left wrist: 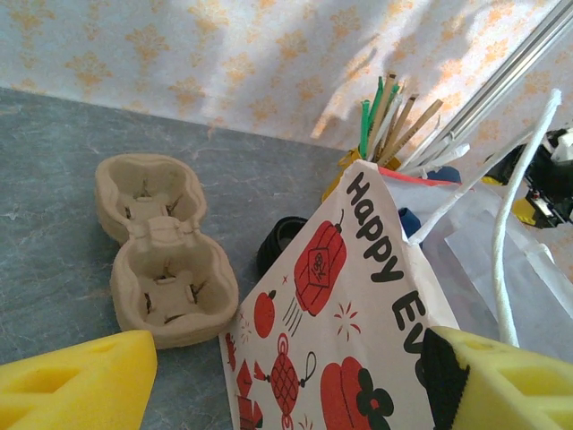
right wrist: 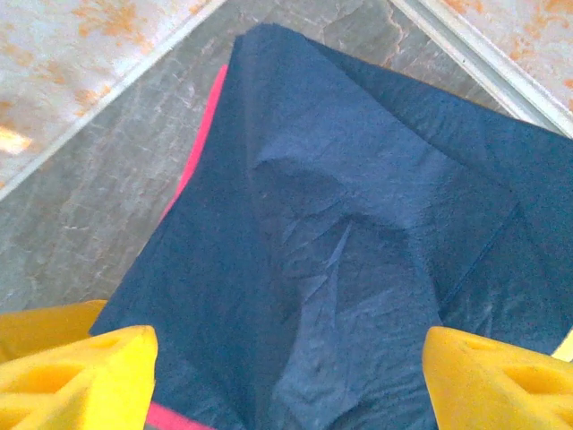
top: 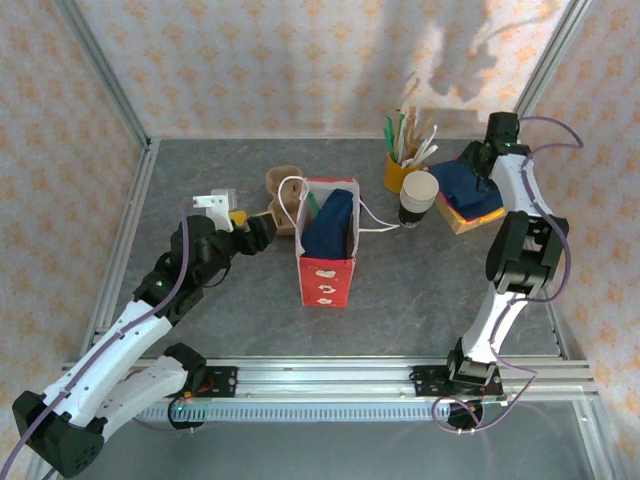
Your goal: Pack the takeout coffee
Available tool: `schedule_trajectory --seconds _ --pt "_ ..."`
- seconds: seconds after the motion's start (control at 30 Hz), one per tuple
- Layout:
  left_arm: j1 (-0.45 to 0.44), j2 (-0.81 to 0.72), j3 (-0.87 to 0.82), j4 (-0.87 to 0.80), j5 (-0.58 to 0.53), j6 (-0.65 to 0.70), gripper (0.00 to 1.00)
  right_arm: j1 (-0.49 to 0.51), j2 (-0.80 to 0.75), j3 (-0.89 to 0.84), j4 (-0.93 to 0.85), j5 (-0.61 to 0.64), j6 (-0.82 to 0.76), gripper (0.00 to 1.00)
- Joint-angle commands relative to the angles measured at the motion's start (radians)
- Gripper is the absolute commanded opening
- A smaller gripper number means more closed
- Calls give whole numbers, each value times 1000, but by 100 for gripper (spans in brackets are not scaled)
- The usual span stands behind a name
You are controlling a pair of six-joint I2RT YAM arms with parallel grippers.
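The right gripper lowers onto the top dark blue napkin next and pinches the napkin's edge, as the napkin stack lies below, between its open fingers.
The takeout coffee cup point(top: 418, 197), dark outside and cream inside, stands open-topped just right of the bag, beside its white handle. A round black lid point(left wrist: 281, 244) lies on the table behind the bag's corner. The red-and-white paper bag point(top: 326, 262) stands upright mid-table with a dark blue napkin point(top: 328, 222) inside. My left gripper point(top: 252, 230) is open at the bag's left side, and the bag's printed wall point(left wrist: 358, 296) rises between its yellow fingers point(left wrist: 76, 385). My right gripper point(top: 487, 160) hangs open over a stack of dark blue napkins point(right wrist: 340, 224), apart from the cup.
A brown pulp cup carrier point(left wrist: 161, 251) lies left of the bag, close to my left gripper. A yellow cup of stir sticks point(top: 403, 168) stands behind the coffee cup. The napkins rest on an orange-red holder point(top: 466, 217) at the right. Frame posts edge the table.
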Motion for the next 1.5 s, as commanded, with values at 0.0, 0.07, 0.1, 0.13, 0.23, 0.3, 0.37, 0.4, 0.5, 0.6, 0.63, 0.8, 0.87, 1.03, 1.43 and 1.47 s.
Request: schedule_trajectory --seconds 0.0,0.07,0.1,0.13,0.23,0.3,0.37,0.4,0.5,0.6,0.63,0.8,0.87,1.03,1.43,1.47 --pt "10 -11 -11 12 -13 4 80 -2 47 71 -57 7 -13 75" --pt "11 -12 -12 10 -12 4 80 -3 87 110 -84 -1 -12 71" --pt "10 -13 -13 9 -12 3 80 -3 105 130 -99 -3 -10 68" --pt "11 -13 -12 7 -12 1 80 -2 121 145 -115 -9 -6 65" --pt "10 -17 -10 6 -8 -2 80 -2 144 162 -126 -12 -3 58" --pt "11 -21 -11 9 -9 -2 80 -3 157 167 -127 -13 -3 56" --pt "10 -24 -13 10 -11 -1 80 -2 176 190 -150 -8 -4 54" --pt "11 -26 -15 9 -11 -2 80 -1 184 199 -158 -7 -5 51" --pt "10 -29 -19 7 -11 -1 80 -2 191 212 -168 -7 -7 39" --pt "10 -29 -19 9 -9 0 80 -2 171 212 -171 -21 -7 24" --pt "10 -29 -19 9 -9 0 80 -2 159 213 -170 -30 -7 22" --pt "10 -23 -22 24 -6 0 80 -3 36 186 -162 -106 -4 9" --pt "11 -18 -22 27 -2 0 80 -1 -3 218 -197 -136 -3 5" --pt "10 -12 -17 34 0 0 80 15 -152 245 -225 -245 22 2" --pt "10 1 -16 65 13 -11 80 265 -520 -56 72 -841 340 2" --pt "10 5 -15 69 18 -14 80 312 -543 -81 106 -835 372 1"
